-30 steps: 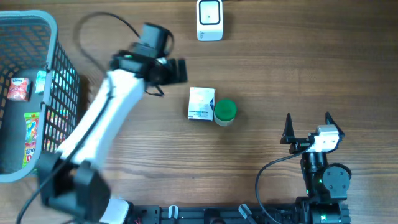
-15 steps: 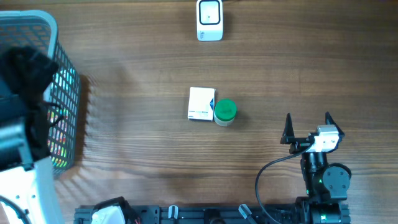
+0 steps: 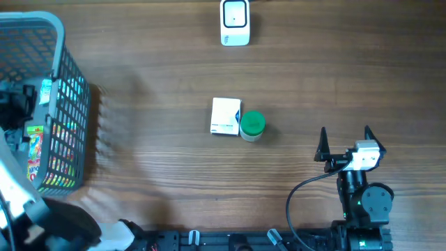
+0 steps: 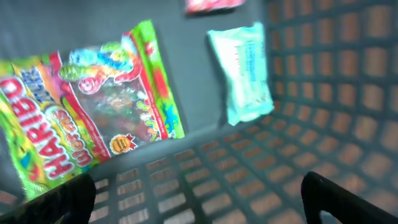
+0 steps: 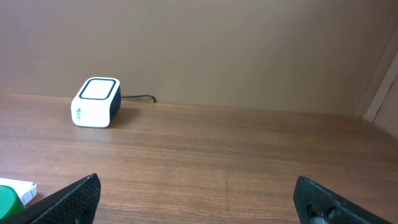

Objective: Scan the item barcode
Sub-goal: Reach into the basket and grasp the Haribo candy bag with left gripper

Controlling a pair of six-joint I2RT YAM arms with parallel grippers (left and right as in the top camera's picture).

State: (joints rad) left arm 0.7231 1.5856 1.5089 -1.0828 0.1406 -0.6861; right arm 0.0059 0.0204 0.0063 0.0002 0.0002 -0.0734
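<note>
My left gripper lowers its open fingers to the left in the wrist view onto the bag's middle (image 3: 35,151) (image 4: 87,107) next, since the Haribo bag lies below and that way.
The white barcode scanner (image 3: 235,22) stands at the table's far edge, also seen by the right wrist as the scanner (image 5: 96,101). My left gripper (image 4: 199,202) hangs open inside the grey basket (image 3: 70,104), with only mesh between its fingers. Below it lie a Haribo bag (image 4: 87,106), a teal packet (image 4: 242,71) and a red packet (image 4: 211,5). A white box (image 3: 226,116) and a green-lidded jar (image 3: 252,125) sit mid-table. My right gripper (image 3: 344,143) rests open and empty at the front right.
The basket's mesh wall (image 4: 298,143) rises close on the right of the left gripper. The scanner's cable (image 5: 140,98) runs along the back edge. The left arm (image 3: 10,181) crosses the basket's front left corner.
My left arm has swung from near the table's middle leftward and now sits over the basket. The right arm, box and jar have not moved.
</note>
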